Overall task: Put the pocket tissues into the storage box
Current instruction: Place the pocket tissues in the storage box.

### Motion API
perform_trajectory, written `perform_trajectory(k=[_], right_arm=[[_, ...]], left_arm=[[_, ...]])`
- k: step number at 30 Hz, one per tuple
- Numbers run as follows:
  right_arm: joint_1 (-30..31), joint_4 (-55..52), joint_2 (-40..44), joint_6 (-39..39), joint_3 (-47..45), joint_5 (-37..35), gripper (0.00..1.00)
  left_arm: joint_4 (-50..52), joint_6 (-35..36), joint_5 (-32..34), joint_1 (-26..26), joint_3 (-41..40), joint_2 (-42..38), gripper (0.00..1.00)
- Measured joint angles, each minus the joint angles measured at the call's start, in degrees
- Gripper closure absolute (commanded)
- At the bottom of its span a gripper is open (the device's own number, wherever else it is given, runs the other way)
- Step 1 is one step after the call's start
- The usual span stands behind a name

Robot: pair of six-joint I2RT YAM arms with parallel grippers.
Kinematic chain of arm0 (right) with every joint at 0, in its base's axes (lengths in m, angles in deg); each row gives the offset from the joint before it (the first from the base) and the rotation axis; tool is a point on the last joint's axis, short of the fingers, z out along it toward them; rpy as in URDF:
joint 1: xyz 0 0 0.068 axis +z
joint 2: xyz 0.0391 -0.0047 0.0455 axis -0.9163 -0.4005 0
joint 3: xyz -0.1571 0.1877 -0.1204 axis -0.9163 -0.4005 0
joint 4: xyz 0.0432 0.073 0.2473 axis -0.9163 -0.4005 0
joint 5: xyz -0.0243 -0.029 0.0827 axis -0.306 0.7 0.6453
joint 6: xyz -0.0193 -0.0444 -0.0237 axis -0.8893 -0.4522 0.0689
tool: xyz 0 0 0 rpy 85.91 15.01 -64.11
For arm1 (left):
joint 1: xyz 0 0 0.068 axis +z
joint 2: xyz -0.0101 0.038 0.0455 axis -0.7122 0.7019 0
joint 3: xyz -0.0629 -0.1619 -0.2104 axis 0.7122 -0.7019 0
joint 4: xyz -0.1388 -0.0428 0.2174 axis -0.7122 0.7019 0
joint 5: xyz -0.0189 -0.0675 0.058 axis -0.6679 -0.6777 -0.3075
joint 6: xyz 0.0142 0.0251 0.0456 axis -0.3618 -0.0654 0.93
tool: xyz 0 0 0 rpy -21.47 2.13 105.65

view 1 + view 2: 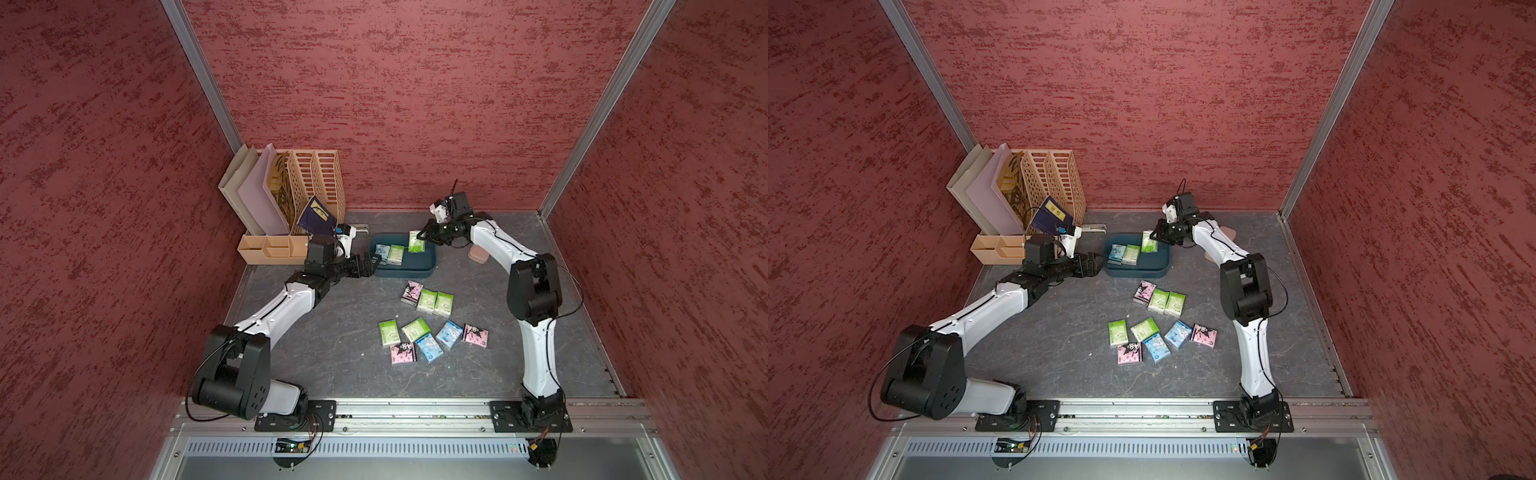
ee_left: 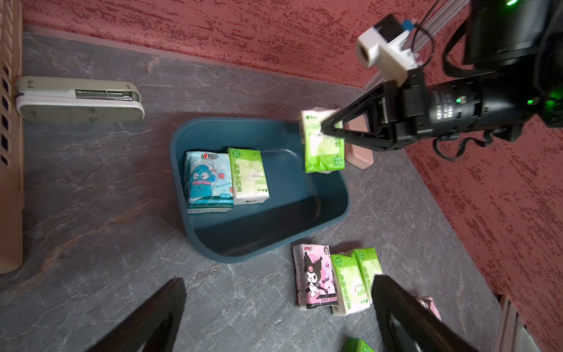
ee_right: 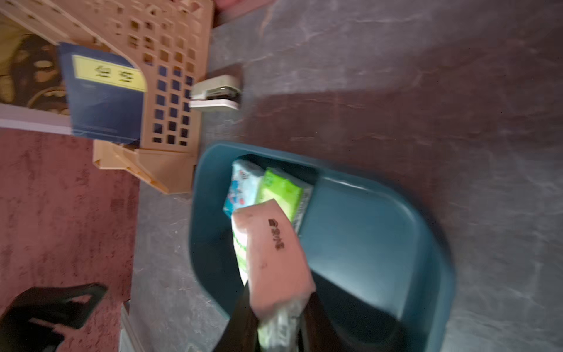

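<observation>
My right gripper lowers my packet onto the bare box bottom beside the green-and-white packet in the box next and releases it, since that free space lies below.
The dark teal storage box (image 1: 419, 275) (image 1: 1154, 272) (image 2: 274, 231) (image 3: 365, 237) sits at the back of the table. A light blue packet (image 2: 208, 179) and a green-and-white packet (image 2: 248, 175) lie flat in it. My right gripper (image 1: 422, 239) (image 2: 324, 128) (image 3: 280, 314) is shut on another green-and-white packet (image 1: 416, 245) (image 1: 1149, 244) (image 2: 323, 152) (image 3: 274, 253), hanging over the box's far right corner. My left gripper (image 1: 372, 264) (image 1: 1099, 264) (image 2: 277, 307) stands open and empty just left of the box. Several pocket tissues (image 1: 428, 300) (image 1: 1160, 300) lie loose on the table in front.
A beige slotted file organizer (image 1: 307, 187) with a blue booklet (image 1: 318, 216) stands at the back left, a stapler (image 1: 360, 230) (image 2: 79, 99) beside it. A plain pink case (image 1: 478, 254) (image 2: 361, 152) lies right of the box, under my right arm.
</observation>
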Motion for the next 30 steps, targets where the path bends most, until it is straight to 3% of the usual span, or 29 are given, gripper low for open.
perform_trajectory(k=[7, 10, 16, 18, 24, 30], right_arm=[[0.8, -4.8, -3.8, -1.6, 2.1, -0.8, 0.94], [1.1, -4.8, -4.3, -1.6, 3.1, -0.8, 0.88], [1.2, -4.8, -6.6, -1.9, 6.8, -1.4, 0.50], [1.3, -4.8, -6.8, -1.9, 7.1, -1.8, 0.47], [1.4, -5.2, -6.6, -2.8, 7.1, -4.4, 0.48], [2.4, -8.1, -2.0, -5.1, 5.2, -9.3, 0.60]], left_arm=[[0.3, 0.0, 0.0, 0.2, 0.0, 0.0, 0.00], [0.4, 0.0, 0.0, 0.3, 0.0, 0.0, 0.00], [0.7, 0.0, 0.0, 0.4, 0.0, 0.0, 0.00], [1.0, 0.0, 0.0, 0.4, 0.0, 0.0, 0.00], [1.3, 0.0, 0.0, 0.4, 0.0, 0.0, 0.00], [1.6, -0.9, 0.4, 0.5, 0.2, 0.4, 0.00]])
